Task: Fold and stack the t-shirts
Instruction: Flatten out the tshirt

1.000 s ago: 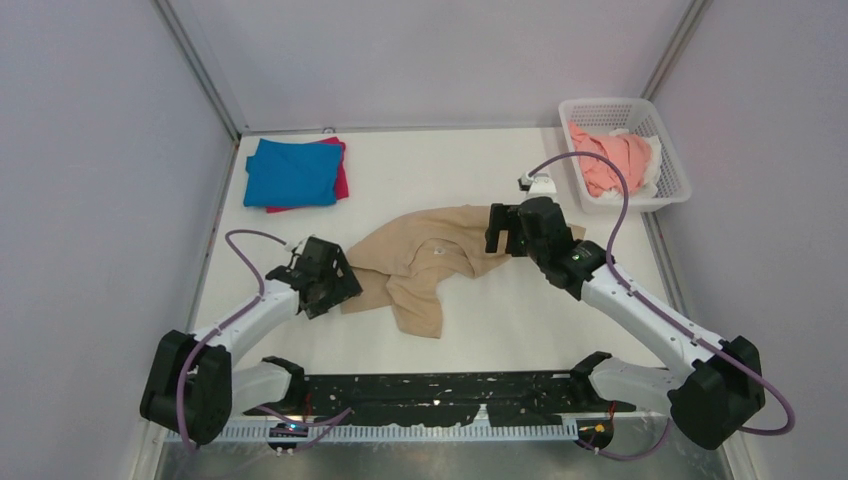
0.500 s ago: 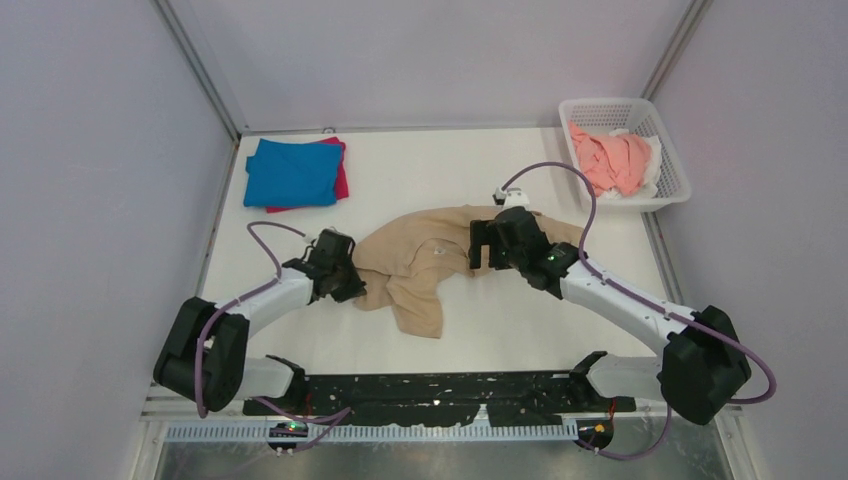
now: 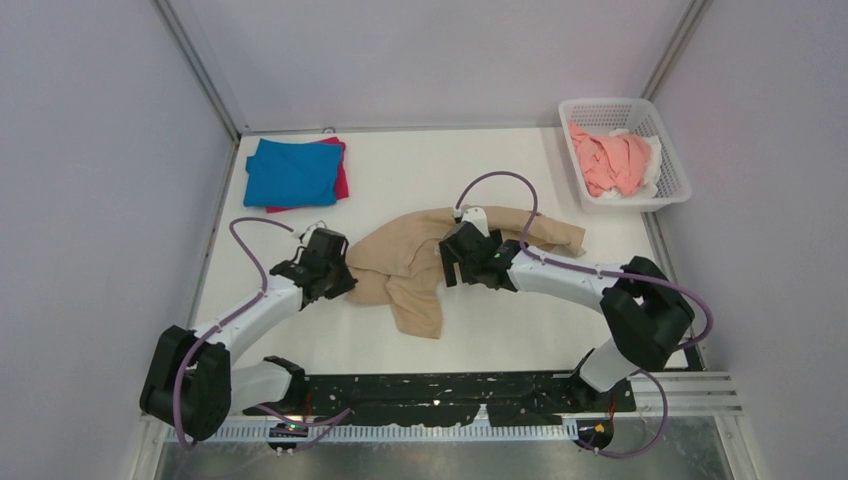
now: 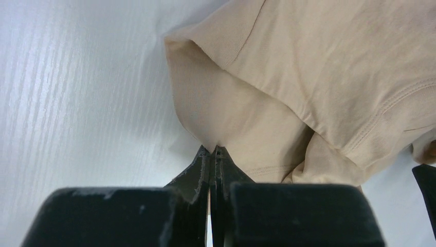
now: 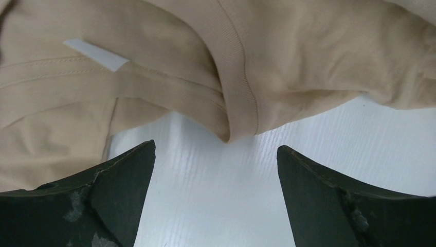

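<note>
Next, my right gripper moves down and outward onto the tip of the ribbed collar fold (image 5: 239,110) and closes, because that tip points between the open fingers.
A crumpled tan t-shirt (image 3: 400,262) lies mid-table. My left gripper (image 3: 342,281) is at its left edge, shut, with the cloth (image 4: 308,77) puckered into the jaw tips (image 4: 212,150). My right gripper (image 3: 452,268) hovers over the shirt's middle, open, its fingers (image 5: 128,170) straddling bare table just below the ribbed collar fold (image 5: 239,110), with nothing between them. A folded blue t-shirt (image 3: 292,172) rests on a magenta one (image 3: 341,182) at the back left. Salmon-pink (image 3: 612,160) and white (image 3: 653,165) t-shirts sit bunched in the basket.
A white mesh basket (image 3: 676,190) stands at the back right. Metal frame posts and grey walls close in the table on the left, right and back. A black rail (image 3: 440,392) runs along the near edge between the arm bases.
The left gripper moved onto the tan shirt's left edge and shut on it. The right arm swung left across the shirt, from its right end to its collar.
</note>
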Tool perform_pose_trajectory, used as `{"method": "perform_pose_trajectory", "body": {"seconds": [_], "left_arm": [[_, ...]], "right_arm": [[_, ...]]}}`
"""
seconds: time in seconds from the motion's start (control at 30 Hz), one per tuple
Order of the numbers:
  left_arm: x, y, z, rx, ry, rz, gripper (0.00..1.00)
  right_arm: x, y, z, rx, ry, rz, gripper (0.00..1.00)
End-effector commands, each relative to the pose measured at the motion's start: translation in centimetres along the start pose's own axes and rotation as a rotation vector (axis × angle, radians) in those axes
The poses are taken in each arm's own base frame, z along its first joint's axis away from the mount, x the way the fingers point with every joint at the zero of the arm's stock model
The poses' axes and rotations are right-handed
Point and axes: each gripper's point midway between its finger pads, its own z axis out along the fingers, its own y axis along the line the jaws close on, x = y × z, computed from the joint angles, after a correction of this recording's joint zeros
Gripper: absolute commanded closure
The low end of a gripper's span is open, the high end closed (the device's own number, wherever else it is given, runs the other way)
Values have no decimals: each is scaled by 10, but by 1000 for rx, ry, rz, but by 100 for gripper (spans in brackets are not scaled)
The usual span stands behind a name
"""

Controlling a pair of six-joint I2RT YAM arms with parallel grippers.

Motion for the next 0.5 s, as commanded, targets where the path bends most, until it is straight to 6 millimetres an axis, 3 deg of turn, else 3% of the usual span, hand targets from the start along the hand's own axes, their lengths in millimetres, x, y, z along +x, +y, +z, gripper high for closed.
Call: {"method": "perform_pose_trajectory", "body": {"seconds": [0.0,0.13,0.23,0.37,0.47], "left_arm": [[-19,-4,-9,-1,-74,10,100],[-24,-5,-9,-7,-90,7,100],[-26,-5,-10,-15,-95,6,100],[-34,-1,-11,-50,-128,4,100],[-45,1,-14,-84,-161,9,100]], "right_arm": [[-14,-8,12,110,-36,25,12],[-2,-4,28,107,10,9,21],[5,-12,39,122,44,43,28],[8,-22,41,141,42,56,56],[-1,-30,32,157,2,68,78]]}}
